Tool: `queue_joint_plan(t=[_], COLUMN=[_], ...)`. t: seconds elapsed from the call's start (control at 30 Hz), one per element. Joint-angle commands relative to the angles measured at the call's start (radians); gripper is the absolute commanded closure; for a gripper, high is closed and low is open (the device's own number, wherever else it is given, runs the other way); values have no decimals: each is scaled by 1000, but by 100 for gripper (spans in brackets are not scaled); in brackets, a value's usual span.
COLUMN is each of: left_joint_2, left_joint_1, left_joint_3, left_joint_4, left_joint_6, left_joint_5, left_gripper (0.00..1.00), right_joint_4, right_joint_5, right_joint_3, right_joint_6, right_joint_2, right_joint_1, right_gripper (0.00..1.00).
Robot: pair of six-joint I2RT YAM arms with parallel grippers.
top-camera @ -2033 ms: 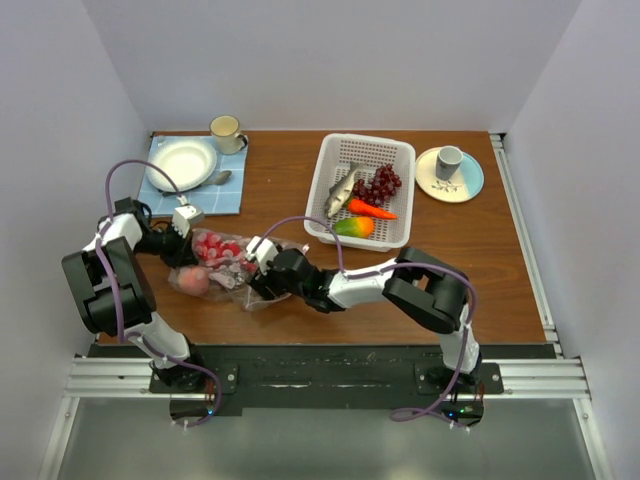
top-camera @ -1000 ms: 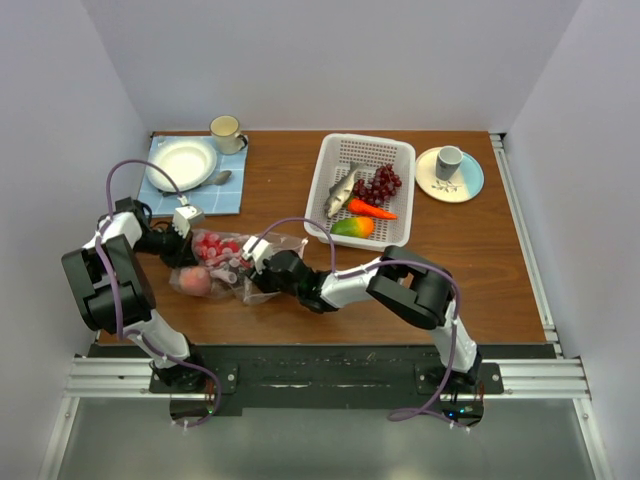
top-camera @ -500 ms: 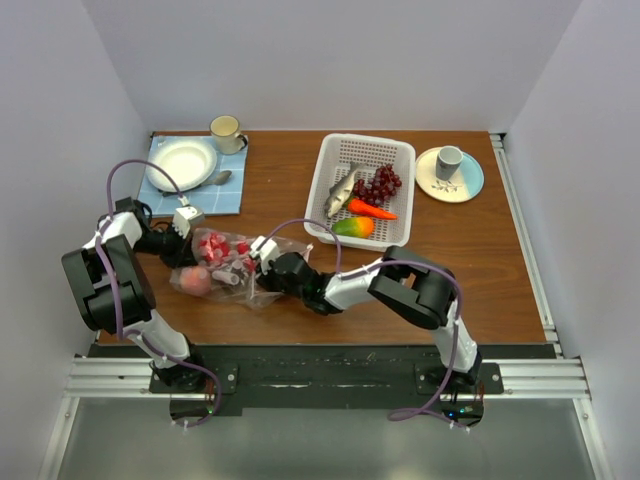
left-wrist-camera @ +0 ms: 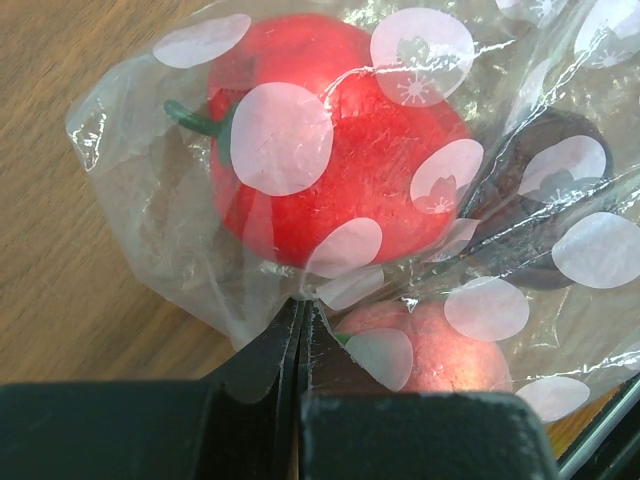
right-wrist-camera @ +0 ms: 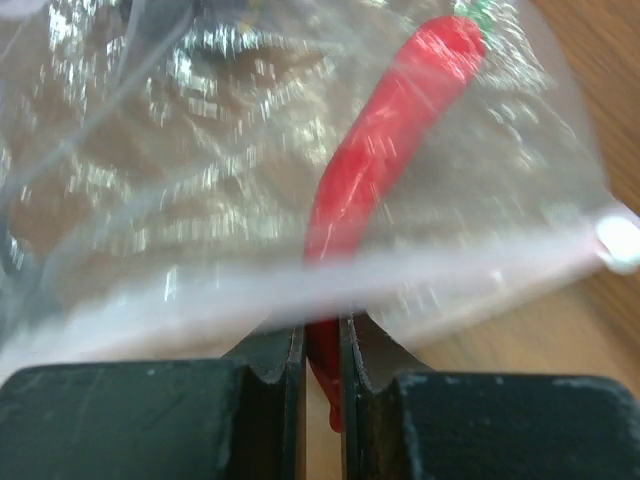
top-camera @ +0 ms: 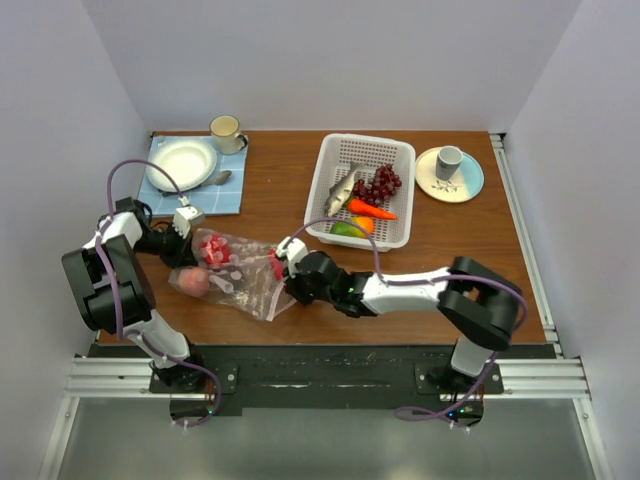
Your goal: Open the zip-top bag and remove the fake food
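The red chili pepper next needs to move with my right gripper away from the bag (top-camera: 247, 291), then outward over the carrot in the basket, where I will let it go, since the basket lies outward of it.
The zip-top bag (top-camera: 247, 291), clear with pale dots, lies on the table's left side. My left gripper (top-camera: 189, 246) is shut on a fold of its plastic (left-wrist-camera: 302, 305), beside a red round fruit (left-wrist-camera: 330, 170) and a peach-coloured one (left-wrist-camera: 430, 352) inside. My right gripper (top-camera: 284, 263) is at the bag's right end, shut on the tail of the red chili (right-wrist-camera: 390, 140). The chili's body lies under the bag's film, and the zip strip (right-wrist-camera: 180, 300) crosses it just ahead of my fingertips (right-wrist-camera: 290, 350).
A white perforated basket (top-camera: 400, 150) at the back holds a fish, grapes (top-camera: 381, 184), a carrot and a mango. A cup on a plate (top-camera: 450, 172) stands at the back right. A white plate (top-camera: 182, 163) on a blue cloth, a mug (top-camera: 227, 130) and a spoon are at the back left.
My right gripper closed on the chili inside the bag and drew back to the right with it, and its arm swung out to the right. The left gripper kept its hold and place.
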Motion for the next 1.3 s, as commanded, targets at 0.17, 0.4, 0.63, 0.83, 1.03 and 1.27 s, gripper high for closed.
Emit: queue_joint_plan(t=[0.17, 0.4, 0.63, 0.83, 1.03, 1.27], left_joint_2=[-3, -46, -158, -213, -247, -270], left_joint_1=[-4, -2, -19, -59, -82, -83], left_joint_3=[-7, 98, 200, 221, 281, 260], left_joint_4=[30, -68, -189, -231, -306, -288], left_joint_6=[18, -6, 0, -10, -16, -23], left_joint_5=[-6, 77, 170, 189, 230, 206], left_gripper=[100, 100, 100, 100, 100, 100], right_joint_4=[-343, -345, -262, -244, -300, -309], right_joint_5=[175, 336, 443, 528, 524, 446], right_joint_3=[-221, -269, -128, 82, 280, 193], right_joint_6=[47, 22, -68, -1, -5, 33], right_joint_2=[-523, -865, -677, -360, -128, -250], right_joint_1=[-2, -2, -4, -212, -338, -331], right_gripper=[100, 100, 100, 97, 35, 15])
